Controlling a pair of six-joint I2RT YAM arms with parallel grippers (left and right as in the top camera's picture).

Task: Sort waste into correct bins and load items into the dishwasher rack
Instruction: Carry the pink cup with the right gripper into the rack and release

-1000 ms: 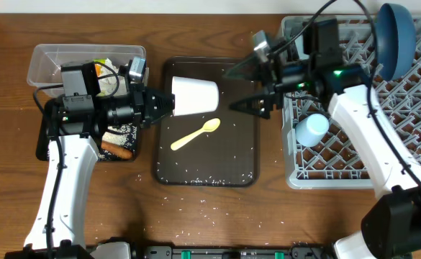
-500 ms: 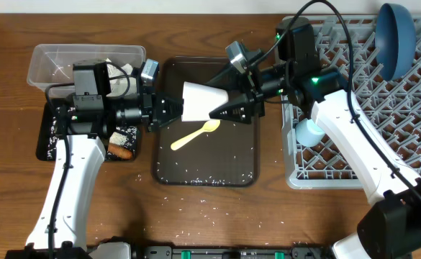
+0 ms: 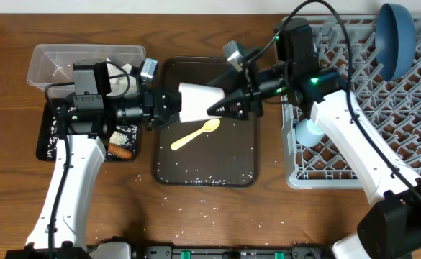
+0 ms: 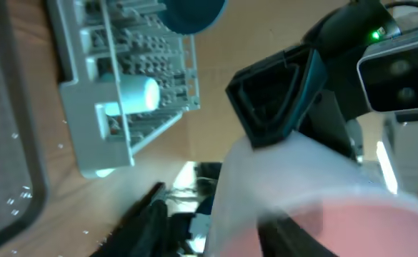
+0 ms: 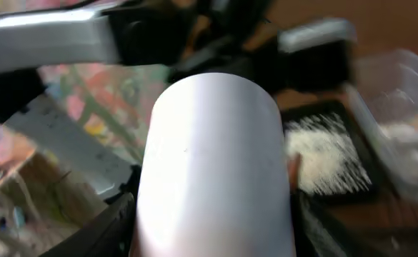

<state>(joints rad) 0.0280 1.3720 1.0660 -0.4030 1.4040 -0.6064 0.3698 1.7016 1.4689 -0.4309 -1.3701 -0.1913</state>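
My right gripper swings to the dishwasher rack next, tips down and lowers the small pink cup opening-down beside the small blue cup, at the empty pegs.
The small pink cup (image 3: 199,101), white outside and pink inside, lies on its side in the air above the dark brown serving tray (image 3: 242,162). My left gripper (image 3: 171,106) is shut on its rim, one finger inside, as the left wrist view (image 4: 223,228) shows. My right gripper (image 3: 221,97) has a finger against each side of the cup's base end (image 5: 212,164). The yellow spoon (image 3: 196,134) lies on the serving tray. The dark blue dish (image 3: 396,32) and the small blue cup (image 3: 312,131) are in the dishwasher rack (image 3: 412,115). The pale bowl is out of view.
The clear tub (image 3: 52,61) holds white tissues (image 3: 116,72). The black tray (image 3: 48,144) in front of it holds rice (image 3: 124,133) and the sausage (image 3: 120,152). Loose rice grains (image 3: 203,176) lie on the serving tray and the table in front. The wrapper is mostly hidden.
My right gripper moved left from the rack edge and came around the cup's base. The left gripper kept hold of the cup and moved it a little to the right.
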